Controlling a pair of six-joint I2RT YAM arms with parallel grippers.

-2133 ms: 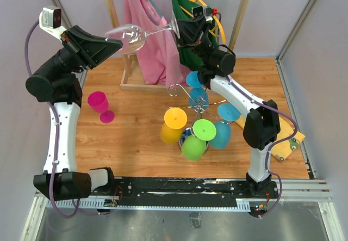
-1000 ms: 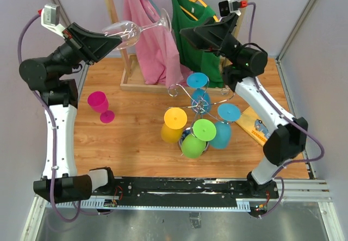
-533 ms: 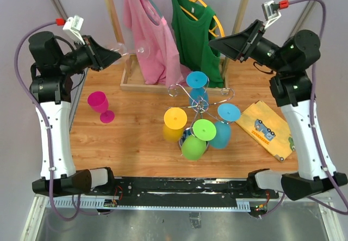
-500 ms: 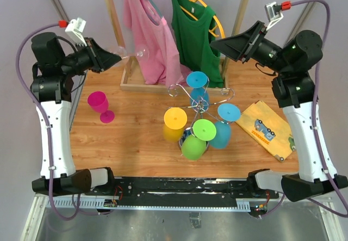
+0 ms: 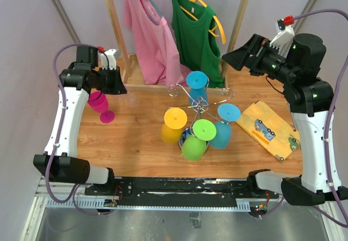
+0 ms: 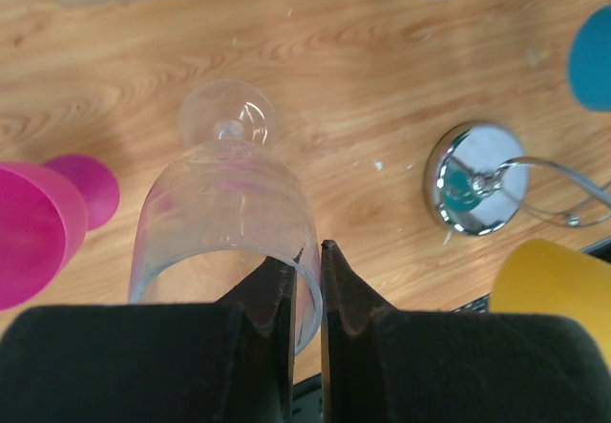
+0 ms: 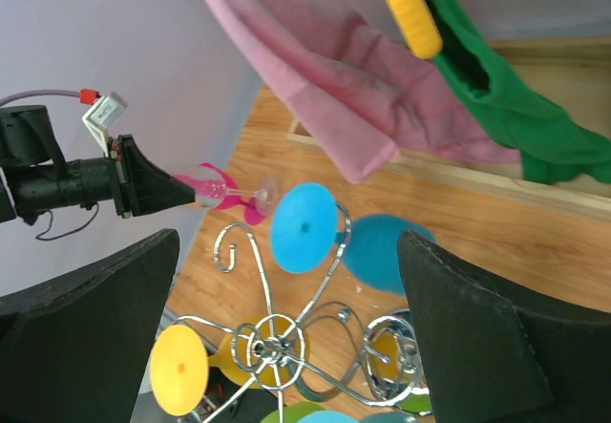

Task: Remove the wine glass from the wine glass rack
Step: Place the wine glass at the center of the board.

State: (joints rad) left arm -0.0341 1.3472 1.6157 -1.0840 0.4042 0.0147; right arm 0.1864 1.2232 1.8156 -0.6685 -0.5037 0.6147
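Note:
My left gripper lowers the clear wine glass's foot onto the wood beside the magenta glass (image 6: 33,242) next, since the foot hangs above the table.
My left gripper (image 6: 307,251) is shut on the rim of a clear wine glass (image 6: 224,203), one finger inside the bowl and one outside. The glass hangs foot-down over the wooden table, just right of a magenta glass (image 6: 33,242). In the top view the left gripper (image 5: 112,82) sits low at the table's left. The chrome wine glass rack (image 5: 199,106) stands mid-table with several coloured glasses hanging on it; its round base (image 6: 474,192) shows in the left wrist view. My right gripper (image 5: 235,57) is raised at the back right, open and empty, its fingers (image 7: 91,318) spread wide.
A wooden clothes rail (image 5: 111,12) at the back carries a pink shirt (image 5: 149,31) and a green top (image 5: 193,29). A yellow board (image 5: 269,128) lies at the right. The magenta glass (image 5: 99,102) stands upright next to the left gripper.
The left arm has swung down from high at the back, bringing the clear glass low beside the magenta glass. The right gripper let go of the foot, opened wide and drew back to the right.

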